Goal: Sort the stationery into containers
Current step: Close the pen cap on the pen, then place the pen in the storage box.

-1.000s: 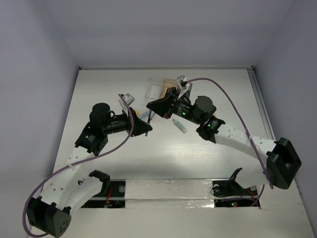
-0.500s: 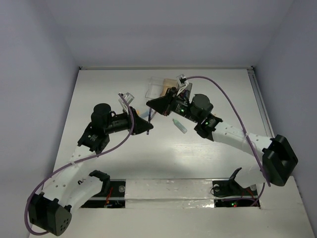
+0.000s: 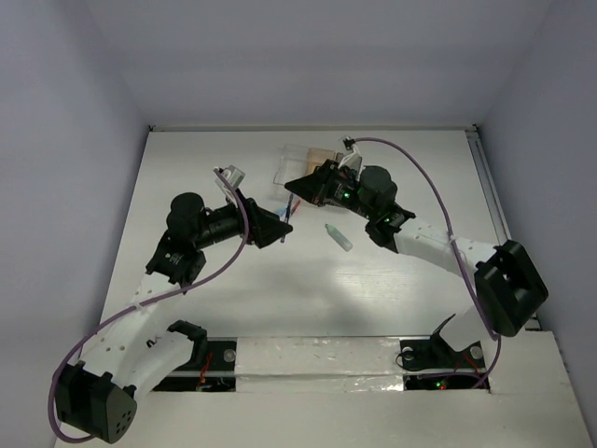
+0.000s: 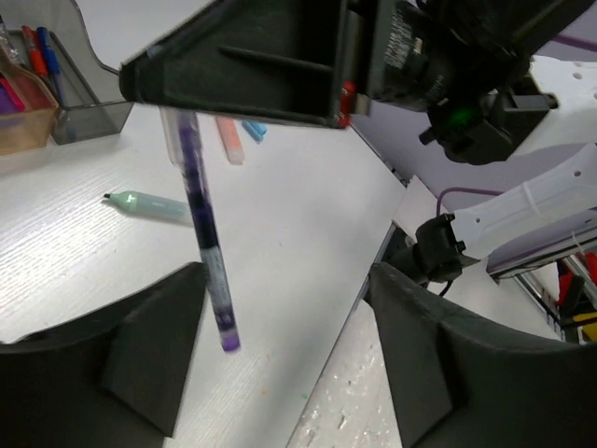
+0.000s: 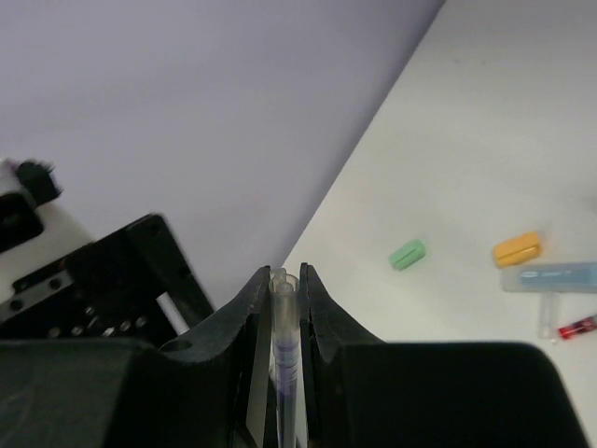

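The robot's right gripper will swing outward next, away from the left gripper, then lower the pen into the dark grey box point(image 4: 79, 89) and let go of it, because other pens sit there.
A thin purple pen point(image 4: 201, 238) with a clear cap hangs capped end up from my right gripper point(image 5: 285, 280), which is shut on its upper end point(image 5: 284, 359). My left gripper point(image 4: 284, 350) stands open around the pen's lower tip without touching it. In the top view the right gripper point(image 3: 291, 186) is just in front of the containers point(image 3: 300, 164) and the left gripper point(image 3: 278, 229) is below it. The dark grey box point(image 4: 79, 89), with red and blue pens inside, and the tan-orange box point(image 4: 20, 126) show in the left wrist view.
A pale green marker point(image 3: 339, 237) lies on the white table to the right of the grippers. An orange piece point(image 4: 229, 138) and a light-blue piece point(image 4: 254, 129) lie beyond it. A green piece point(image 5: 407, 254), an orange piece point(image 5: 517, 249) and a clear-blue piece point(image 5: 550, 277) lie scattered farther off.
My left gripper has opened and let go of the purple pen, pulling slightly left. The right gripper has kept the pen and moved a little toward the containers.
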Tool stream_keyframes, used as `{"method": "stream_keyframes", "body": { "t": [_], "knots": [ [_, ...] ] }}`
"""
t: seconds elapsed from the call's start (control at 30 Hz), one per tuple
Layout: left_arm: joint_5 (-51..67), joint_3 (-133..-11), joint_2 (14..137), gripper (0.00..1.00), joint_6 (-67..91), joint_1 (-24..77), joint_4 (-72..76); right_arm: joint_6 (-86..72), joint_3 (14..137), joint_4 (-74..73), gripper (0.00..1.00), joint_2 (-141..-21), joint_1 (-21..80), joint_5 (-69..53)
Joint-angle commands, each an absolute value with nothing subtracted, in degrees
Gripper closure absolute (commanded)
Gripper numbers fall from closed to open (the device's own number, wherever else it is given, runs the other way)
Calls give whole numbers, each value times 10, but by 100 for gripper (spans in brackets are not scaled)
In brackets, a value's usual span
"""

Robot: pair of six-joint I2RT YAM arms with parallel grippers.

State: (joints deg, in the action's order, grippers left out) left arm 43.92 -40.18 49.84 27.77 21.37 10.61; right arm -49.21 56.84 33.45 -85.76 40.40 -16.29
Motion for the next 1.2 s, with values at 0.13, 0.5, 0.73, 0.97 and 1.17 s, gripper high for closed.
{"method": "stream_keyframes", "body": {
  "t": [0.13, 0.5, 0.73, 0.97, 1.17],
  "knots": [
    [411, -415, 462, 6, 230, 212, 68, -497, 617, 348, 100, -889, 303, -156],
    [293, -407, 430, 1, 163, 212, 1, -278, 718, 164, 100, -966, 188, -20],
    [234, -408, 403, 1, 156, 212, -20, -233, 807, 120, 100, -1058, 167, -4],
    [236, -410, 409, 1, 156, 212, -23, -247, 844, 105, 100, -1116, 167, -32],
    [236, -410, 412, 1, 155, 212, -22, -277, 838, 105, 100, -1133, 167, -61]
  ]
}}
